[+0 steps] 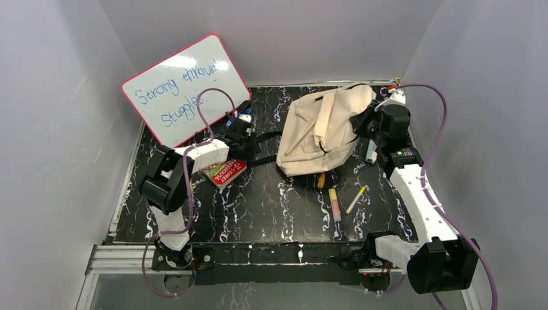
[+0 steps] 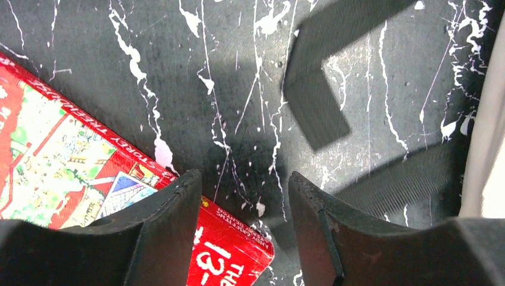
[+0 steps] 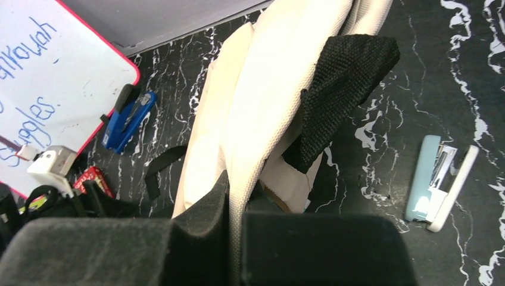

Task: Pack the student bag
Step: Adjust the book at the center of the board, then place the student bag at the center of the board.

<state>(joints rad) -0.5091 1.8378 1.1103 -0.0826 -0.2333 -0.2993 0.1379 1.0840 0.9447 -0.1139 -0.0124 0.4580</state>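
Observation:
That side of the bag is lifted, so the robot's right hand will next go down and move toward the red book, then let go of the fold while still well above the table.
The beige student bag (image 1: 321,131) lies at the back middle of the table, its right side lifted. My right gripper (image 1: 366,124) is shut on a fold of the bag's beige fabric (image 3: 268,95), pinched between the pads (image 3: 202,214), next to a black mesh strap pad (image 3: 339,83). My left gripper (image 1: 249,138) is open and empty, low over the table (image 2: 244,185). Its left finger (image 2: 172,208) overlaps the corner of a red book (image 2: 71,161). A black bag strap (image 2: 318,101) lies just ahead of it, and the bag's edge (image 2: 485,155) is at the right.
A whiteboard (image 1: 184,90) leans at the back left with a blue stapler (image 1: 242,116) by it. The red book (image 1: 224,172) lies left of the bag. A light blue stapler (image 3: 440,185) lies right of the bag. An orange marker (image 1: 320,180), a pink-yellow marker (image 1: 335,203) and a yellow pen (image 1: 355,200) lie in front.

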